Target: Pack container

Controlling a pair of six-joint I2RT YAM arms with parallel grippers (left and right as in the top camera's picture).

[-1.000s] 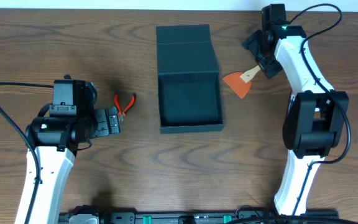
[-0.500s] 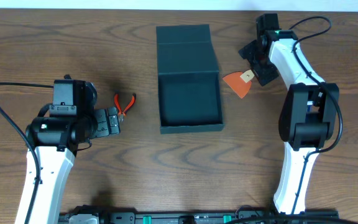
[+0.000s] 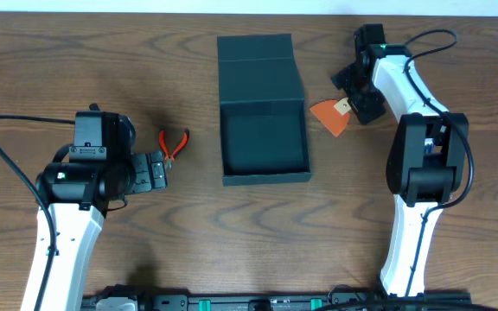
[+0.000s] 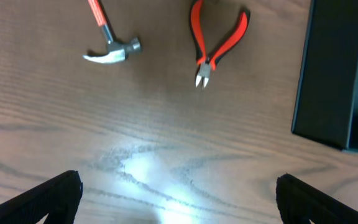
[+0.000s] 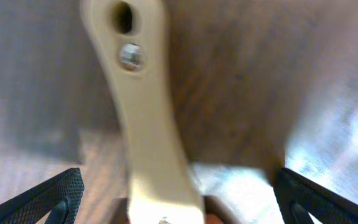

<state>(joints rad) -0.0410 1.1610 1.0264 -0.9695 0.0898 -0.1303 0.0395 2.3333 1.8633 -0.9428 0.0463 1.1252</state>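
Note:
My right gripper should next move slightly toward the beige handle's holed end and close across the handle's narrow middle [image 3: 346, 104] [image 5: 146, 124], because the handle is already between its open fingers.
The container [image 3: 263, 138], a dark teal-grey square box, lies open mid-table with its flap lid [image 3: 258, 60] folded back. An orange scraper [image 3: 330, 117] with a beige handle [image 5: 143, 112] lies right of it. My right gripper [image 3: 356, 92] is open over the handle. In the right wrist view the handle runs between the wide-apart fingers [image 5: 48, 200] without touching them. My left gripper [image 3: 157, 168] is open over bare wood [image 4: 179, 205]. Red pliers [image 3: 173, 143] [image 4: 217, 45] lie just ahead of it. A hammer [image 4: 109, 45] shows only in the left wrist view.
The container's side wall [image 4: 344, 74] stands to the right of the left gripper. Bare wood table [image 3: 249, 233] stretches in front of the box. The right arm's base [image 3: 426, 173] stands near the table's right side.
My right gripper has moved left and come down over the scraper's handle, still open. The left arm, pliers and container have not moved.

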